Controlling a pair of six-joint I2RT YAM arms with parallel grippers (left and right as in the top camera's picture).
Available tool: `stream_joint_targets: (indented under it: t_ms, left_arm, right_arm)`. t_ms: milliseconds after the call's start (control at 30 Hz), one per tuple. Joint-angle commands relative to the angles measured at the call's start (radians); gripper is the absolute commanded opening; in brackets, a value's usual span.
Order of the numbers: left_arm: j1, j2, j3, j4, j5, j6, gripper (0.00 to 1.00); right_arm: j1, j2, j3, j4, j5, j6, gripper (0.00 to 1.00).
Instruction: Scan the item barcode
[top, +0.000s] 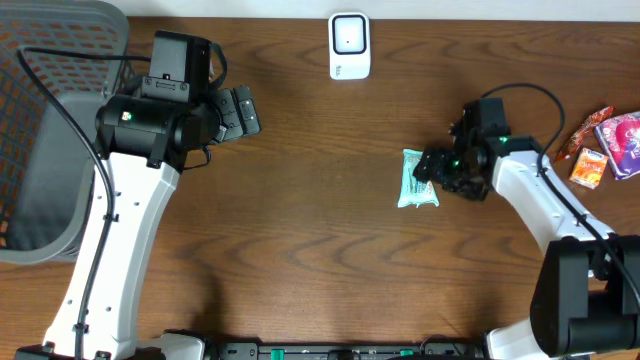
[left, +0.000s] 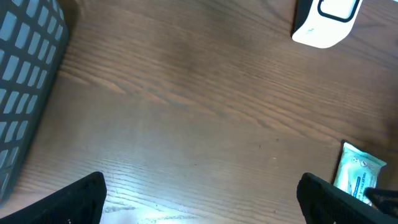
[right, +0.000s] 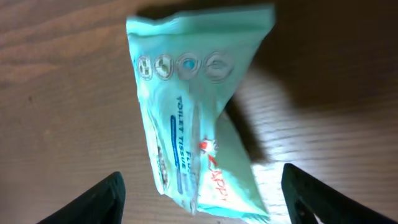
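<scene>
My right gripper lowers onto the middle of the tissue pack (top: 416, 182) (right: 198, 146) next and closes across it, since the pack lies flat upon the table between its open fingers.
The item, a mint-green pack of tissue (top: 418, 180), lies flat on the wooden table right of centre. It also shows in the right wrist view (right: 193, 124) and at the lower right of the left wrist view (left: 357, 174). My right gripper (top: 432, 170) hovers at the pack's right end; its dark fingers (right: 106, 196) stand wide on either side of the pack without touching it. No barcode shows on the upturned face. The white scanner (top: 349, 45) stands at the table's far edge (left: 323, 22). My left gripper (top: 245, 112) is open over bare wood (left: 202, 199), far from the pack.
A grey mesh basket (top: 50, 130) fills the left side of the table, its wall at the left of the left wrist view (left: 25, 81). Several colourful snack packets (top: 605, 145) lie at the right edge, behind my right arm.
</scene>
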Motion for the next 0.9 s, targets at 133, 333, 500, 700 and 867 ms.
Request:
stream_joint_targets:
  t_ms: [133,333,500,700,867]
  left_arm:
    - [0.003,0.004,0.0,-0.003,0.002,-0.005,0.98]
    - [0.003,0.004,0.0,-0.003,0.002,-0.005,0.98]
    - [0.003,0.004,0.0,-0.003,0.002,-0.005,0.98]
    - [0.003,0.004,0.0,-0.003,0.003,-0.005,0.98]
    - [0.003,0.004,0.0,-0.003,0.002,-0.005,0.98]
  right_arm:
    - [0.003,0.02,-0.175,0.209,-0.105,0.092,0.7]
    - [0.003,0.047,-0.303,0.414,-0.106,0.171,0.58]
    - [0.003,0.1,-0.317,0.513,-0.109,0.171,0.1]
    - [0.003,0.098,-0.3,0.583,-0.134,0.171,0.01]
    - [0.005,0.047,-0.186,0.583,-0.244,0.171,0.01]
